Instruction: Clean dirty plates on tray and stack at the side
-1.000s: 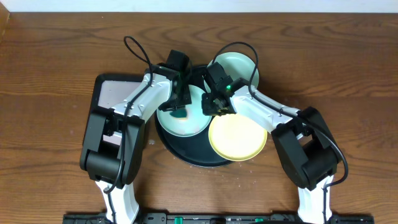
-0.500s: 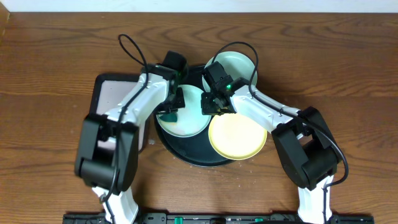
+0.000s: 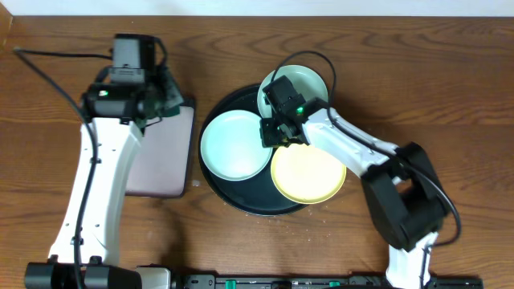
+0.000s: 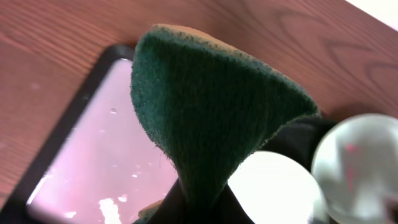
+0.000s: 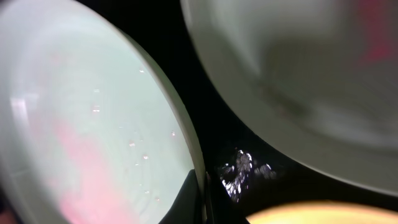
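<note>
I will next lift the plate to the right in the overhead view with my right gripper. Then I will lower it and release it on the table [image 3: 381, 120] beside the tray, where the wood is bare.
The black round tray [image 3: 241, 198] holds three plates. A pale mint plate [image 3: 235, 144] lies on its left part. My right gripper [image 3: 272, 134] is shut on that plate's right rim; the right wrist view shows the rim pinched in my right gripper [image 5: 204, 200]. A second mint plate [image 3: 299, 87] sits at the tray's back. The yellow plate [image 3: 307, 172] lies at the front right. My left gripper [image 3: 165, 95] is shut on a green sponge [image 4: 211, 106] above the far edge of the pink tray [image 3: 161, 152].
The small rectangular pink tray [image 4: 106, 162] is wet and lies left of the black tray. Water drops lie on the black tray [image 5: 245, 171] between the plates. Wooden table [image 3: 450, 96] surrounds everything; the right arm's cable loops over the back plate.
My left arm has lifted the sponge off the mint plate and swung up and left, over the pink tray. My right gripper has stayed on the plate's rim.
</note>
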